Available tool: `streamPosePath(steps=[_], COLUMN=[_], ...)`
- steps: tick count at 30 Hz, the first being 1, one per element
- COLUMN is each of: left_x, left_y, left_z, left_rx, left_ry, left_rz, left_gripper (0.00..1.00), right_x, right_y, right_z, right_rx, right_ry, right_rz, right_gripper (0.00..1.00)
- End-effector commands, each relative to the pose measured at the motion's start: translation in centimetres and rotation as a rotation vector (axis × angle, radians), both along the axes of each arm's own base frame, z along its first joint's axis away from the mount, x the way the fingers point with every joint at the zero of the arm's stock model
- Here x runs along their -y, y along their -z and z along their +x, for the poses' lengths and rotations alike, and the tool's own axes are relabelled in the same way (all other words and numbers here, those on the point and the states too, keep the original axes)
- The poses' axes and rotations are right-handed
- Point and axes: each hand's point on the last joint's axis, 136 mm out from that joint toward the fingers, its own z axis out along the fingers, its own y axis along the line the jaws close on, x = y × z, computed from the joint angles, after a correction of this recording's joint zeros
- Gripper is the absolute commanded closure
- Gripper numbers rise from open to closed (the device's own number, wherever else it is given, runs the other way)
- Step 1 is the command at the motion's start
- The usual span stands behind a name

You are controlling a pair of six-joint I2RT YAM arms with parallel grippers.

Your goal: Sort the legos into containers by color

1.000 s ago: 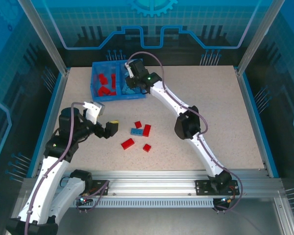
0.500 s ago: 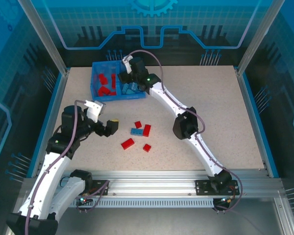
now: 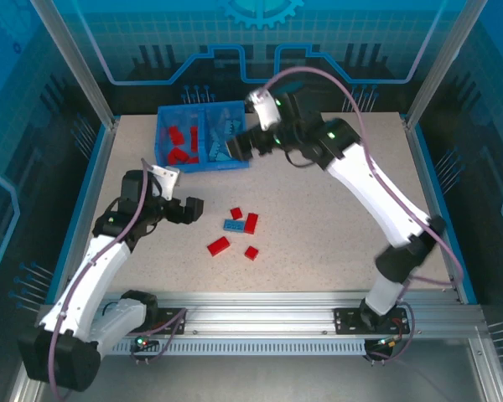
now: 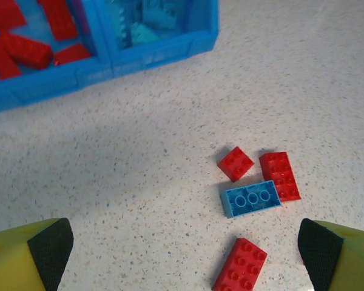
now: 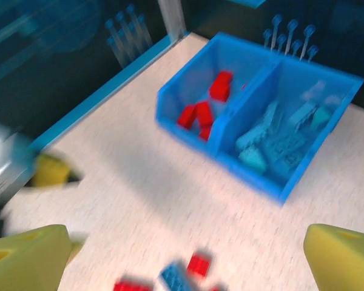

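Next, my left gripper goes over the small red lego, turns square and descends to grip it, as it lies below, toward the table's middle and cornerwise to the fingers.
The blue bin (image 3: pixel 203 163) stands at the back left of the table. Its left compartment (image 3: pixel 179 141) holds several red legos, its right one (image 3: pixel 225 136) light blue legos. On the table lie loose legos: a small red one (image 4: pixel 235 163), a red one (image 4: pixel 279 176), a blue one (image 4: pixel 252 199) and a red one (image 4: pixel 240 273), with another red one (image 3: pixel 251 252) further right. My left gripper (image 4: pixel 185 254) hangs open above and left of them, nothing between its fingers. My right gripper (image 3: pixel 240 146) is open and empty, raised beside the bin's right end.
Metal rails and blue panels edge the table (image 3: pixel 344 209). In the blurred right wrist view the bin (image 5: pixel 255 176) lies ahead, and the left gripper's yellow finger (image 5: pixel 48 173) shows at the left.
My right gripper went from shut to open over the blue compartment and lifted back to the right. The left arm shifted slightly, its gripper still open near the loose legos.
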Motion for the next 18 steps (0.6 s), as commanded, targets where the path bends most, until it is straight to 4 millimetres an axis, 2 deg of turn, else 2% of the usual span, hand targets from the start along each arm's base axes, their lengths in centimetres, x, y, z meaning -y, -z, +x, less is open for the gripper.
streamPosePath(steps=[1, 5, 8, 10, 13, 18], left_x=[-0.7, 0.7, 2.7, 4.3, 6.6, 9.9], left_y=[-0.1, 1.0, 1.7, 2.6, 4.9, 9.0], left_z=[1.2, 1.1, 1.6, 2.4, 3.4, 5.0], left_rx=[-0.098, -0.289, -0.328, -0.339, -0.427, -0.552], left_ry=[-0.142, -0.241, -0.312, -0.354, -0.430, -0.467], left_rz=[-0.063, -0.151, -0.136, -0.142, -0.179, -0.127], left_gripper=[0.01, 0.02, 0.07, 0.11, 0.15, 0.19], right_x=[0.9, 3.8, 5.8, 6.9, 8.4, 10.3], right_y=[5.3, 8.1, 10.1, 11.1, 12.0, 11.9], right_z=[-6.2, -11.8, -14.0, -14.6, -14.7, -14.6], right_rx=[-0.173, -0.274, -0.325, -0.338, -0.334, -0.312], right_ry=[-0.103, -0.102, -0.045, 0.000, 0.075, 0.152], right_rz=[-0.077, -0.084, -0.070, -0.053, -0.048, -0.080], right_gripper=[0.00, 0.00, 0.00, 0.00, 0.00, 0.00])
